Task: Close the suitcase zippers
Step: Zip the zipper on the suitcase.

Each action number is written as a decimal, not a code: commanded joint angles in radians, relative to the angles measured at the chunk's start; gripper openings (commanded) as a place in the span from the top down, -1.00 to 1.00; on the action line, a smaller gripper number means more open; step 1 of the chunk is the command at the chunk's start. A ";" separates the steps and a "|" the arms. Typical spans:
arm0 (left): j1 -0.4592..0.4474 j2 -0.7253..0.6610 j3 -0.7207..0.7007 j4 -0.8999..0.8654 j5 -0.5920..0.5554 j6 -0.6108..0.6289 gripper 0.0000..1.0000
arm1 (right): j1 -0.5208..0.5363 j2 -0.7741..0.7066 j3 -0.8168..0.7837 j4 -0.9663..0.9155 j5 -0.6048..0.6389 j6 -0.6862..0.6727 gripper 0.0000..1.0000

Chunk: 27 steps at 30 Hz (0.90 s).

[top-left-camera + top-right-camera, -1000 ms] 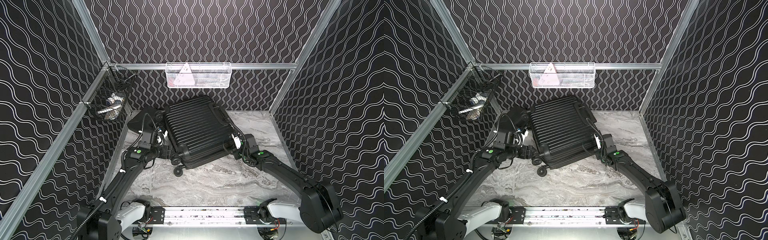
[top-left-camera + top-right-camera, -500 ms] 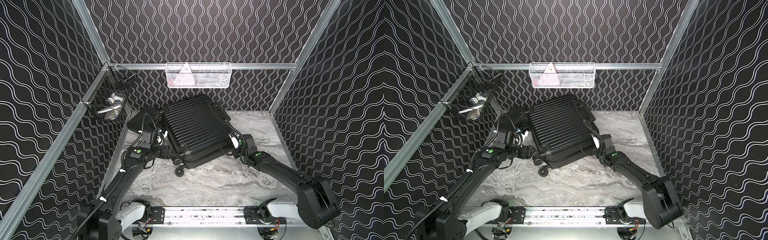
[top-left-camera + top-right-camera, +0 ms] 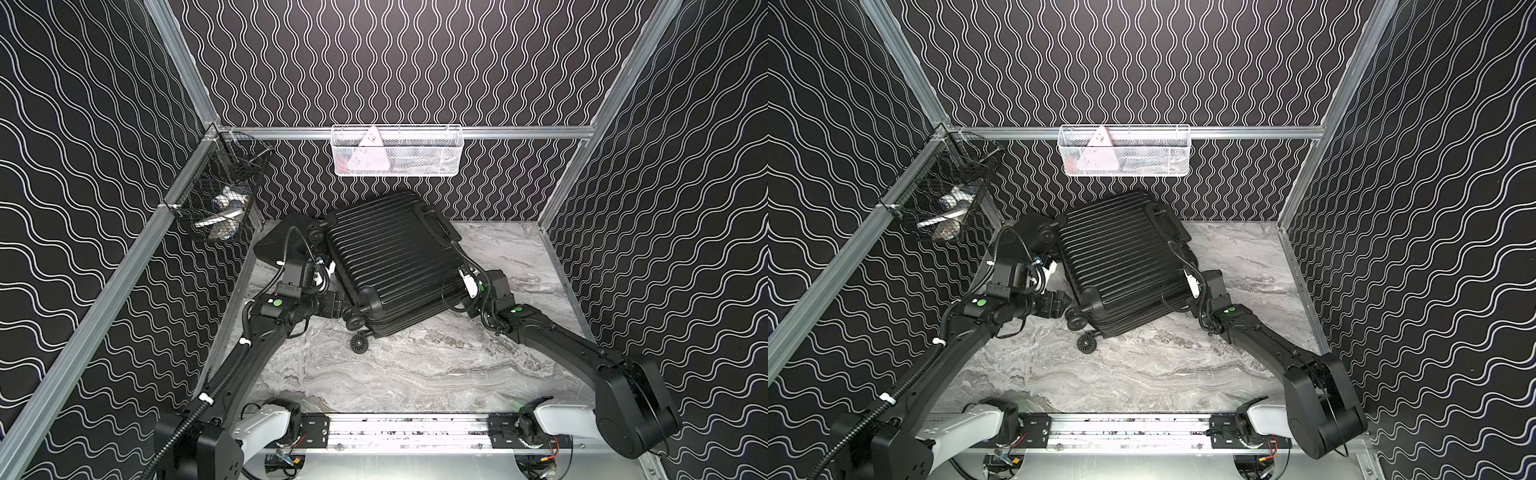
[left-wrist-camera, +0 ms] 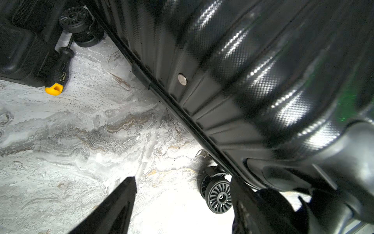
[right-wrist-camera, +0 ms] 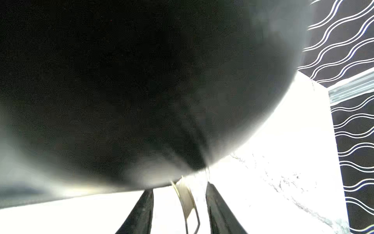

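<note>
The small metal zipper pull (image 5: 188,200) hangs between my right gripper's fingers, so I will next shift the gripper only slightly beside the suitcase corner and close them onto the pull.
The black ribbed suitcase (image 3: 395,257) (image 3: 1121,266) lies flat at the back of the marble floor, shells together. Its zip track (image 4: 182,110) runs along the seam, with a small metallic pull (image 4: 200,153) near a wheel (image 4: 219,199). My left gripper (image 3: 344,306) (image 4: 182,179) is open at the case's near-left wheel corner and holds nothing. My right gripper (image 3: 467,301) (image 5: 179,187) is at the near-right corner. Its jaws stand apart with a metallic zipper pull (image 5: 187,202) hanging between them, untouched on both sides.
A smaller flat black case (image 3: 282,245) lies behind my left arm, with a yellow-tipped screwdriver (image 4: 58,79) beside it. A white wire basket (image 3: 395,151) hangs on the back rail and a black wire basket (image 3: 216,203) on the left rail. Patterned walls close three sides.
My right gripper has crept a little left toward the suitcase corner and its jaws have narrowed slightly. The left arm has not moved.
</note>
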 commanded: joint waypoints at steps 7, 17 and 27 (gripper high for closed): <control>0.003 -0.003 -0.004 -0.005 0.007 0.016 -0.57 | -0.043 0.061 -0.009 -0.149 0.002 -0.047 0.29; 0.002 -0.095 0.010 -0.024 0.063 0.046 -0.69 | -0.043 0.022 -0.036 -0.139 -0.028 -0.012 1.00; -0.010 -0.288 0.007 -0.179 0.303 0.173 -0.82 | -0.045 0.020 -0.034 -0.140 -0.016 0.004 1.00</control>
